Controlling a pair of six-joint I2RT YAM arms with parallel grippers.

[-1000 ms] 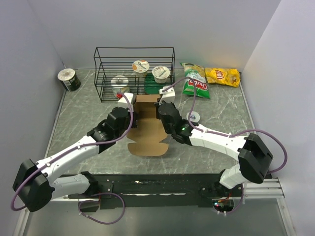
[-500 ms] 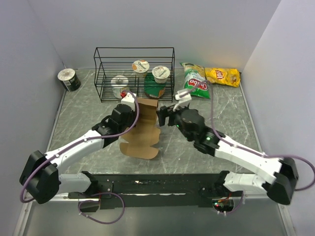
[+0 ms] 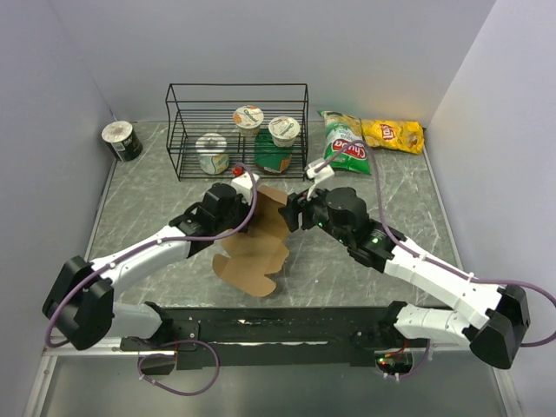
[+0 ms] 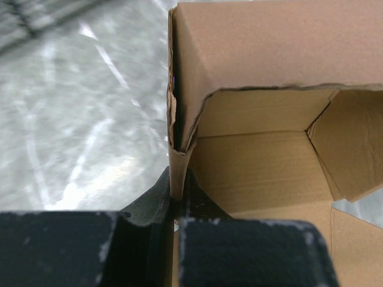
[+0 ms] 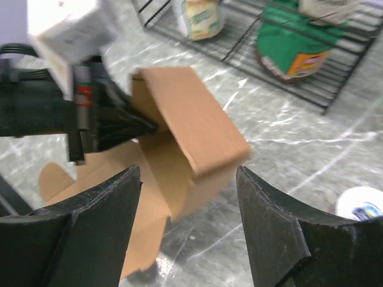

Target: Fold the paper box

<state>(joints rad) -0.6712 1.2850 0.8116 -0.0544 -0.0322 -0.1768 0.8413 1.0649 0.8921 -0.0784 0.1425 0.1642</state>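
Note:
I should next use my left gripper to bring the box's pinched side down and back onto the table beside the loose flaps and release it, as the box [image 3: 261,241] hangs tilted off the table.
The paper box [image 3: 261,241] is plain brown cardboard, partly folded, with walls raised at its far end and loose flaps trailing toward the near edge. It is tilted and held off the table. My left gripper [image 3: 247,193] is shut on one upright wall of the paper box [image 4: 257,60], with the cardboard pinched between its fingers [image 4: 177,179]. My right gripper [image 3: 292,208] stands open just right of the box. In the right wrist view the folded corner of the paper box [image 5: 191,125] lies just beyond its spread jaws [image 5: 187,173], and nothing is held between them.
A black wire rack [image 3: 178,130] at the back holds yogurt cups [image 3: 248,117] [image 3: 284,130] [image 3: 211,149] and a green packet [image 3: 274,161]. Chip bags [image 3: 343,143] [image 3: 393,135] lie at the back right, a can [image 3: 122,141] at the back left. A white disc [image 5: 362,206] lies right of the box.
My right gripper has let go of the box, opened and drawn back to the right. The left gripper has kept its grip and turned the box.

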